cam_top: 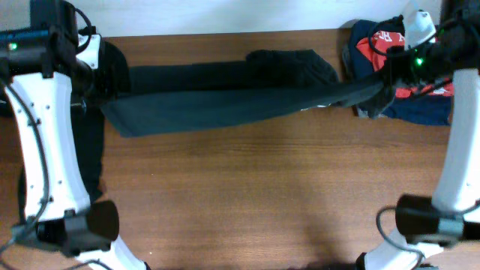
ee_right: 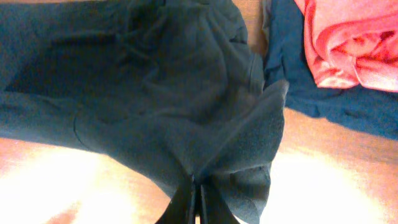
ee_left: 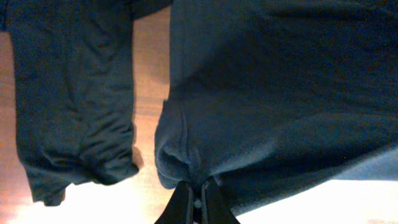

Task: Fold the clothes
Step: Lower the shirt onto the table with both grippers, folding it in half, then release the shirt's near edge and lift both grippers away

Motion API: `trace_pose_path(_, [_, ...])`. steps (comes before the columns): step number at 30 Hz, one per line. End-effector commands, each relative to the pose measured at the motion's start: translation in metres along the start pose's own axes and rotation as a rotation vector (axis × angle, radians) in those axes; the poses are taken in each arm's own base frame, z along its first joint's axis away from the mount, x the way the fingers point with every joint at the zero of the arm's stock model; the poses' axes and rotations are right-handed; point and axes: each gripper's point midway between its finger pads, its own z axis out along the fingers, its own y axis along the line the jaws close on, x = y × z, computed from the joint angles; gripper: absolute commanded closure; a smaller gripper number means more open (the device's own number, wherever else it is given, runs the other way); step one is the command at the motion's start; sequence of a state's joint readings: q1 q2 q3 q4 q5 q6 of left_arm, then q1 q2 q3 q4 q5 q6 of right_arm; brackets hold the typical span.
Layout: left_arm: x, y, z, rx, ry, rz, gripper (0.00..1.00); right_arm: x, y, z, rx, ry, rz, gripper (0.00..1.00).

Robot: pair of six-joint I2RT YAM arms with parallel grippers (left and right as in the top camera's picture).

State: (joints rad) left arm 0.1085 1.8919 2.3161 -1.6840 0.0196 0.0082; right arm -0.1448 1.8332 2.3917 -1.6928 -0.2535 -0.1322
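Observation:
The T-shirt [cam_top: 225, 105] hangs lifted, so next my right gripper should sink to the left in the overhead view, over the tabletop beside the pile, to release the T-shirt's corner.
The black T-shirt [cam_top: 225, 105] is stretched in a long band across the far part of the table, lifted between both arms. White lettering shows on the red garment at the far right. My left gripper [cam_top: 101, 105] is shut on its left end; in the left wrist view the jaws [ee_left: 198, 186] pinch a bunched fold of the T-shirt [ee_left: 273, 93]. My right gripper [cam_top: 379, 86] is shut on its right end; in the right wrist view the jaws [ee_right: 196, 186] pinch a corner of the T-shirt [ee_right: 155, 93].
A red-orange and navy pile of garments [cam_top: 405, 75] lies at the far right, also in the right wrist view [ee_right: 348, 43]. More black cloth [cam_top: 94, 157] lies on the table at the left edge. The wooden table [cam_top: 255, 195] extends in front.

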Motion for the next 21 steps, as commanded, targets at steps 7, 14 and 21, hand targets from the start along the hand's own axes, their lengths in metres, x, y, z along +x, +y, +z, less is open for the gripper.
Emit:
trace_pose_path(7, [0.069, 0.000, -0.001, 0.013, 0.083, -0.015, 1.00, 0.090, 0.004, 0.023, -0.036, 0.247, 0.088, 0.96])
trace_pose_path(14, [0.101, 0.000, 0.046, 0.013, 0.235, -0.041, 0.99, 0.140, 0.003, 0.046, -0.041, 0.384, 0.147, 0.96])
trace_pose_path(21, [0.133, 0.002, 0.089, 0.002, 0.331, -0.081, 0.99, 0.180, 0.002, 0.066, -0.023, 0.434, 0.238, 0.96])
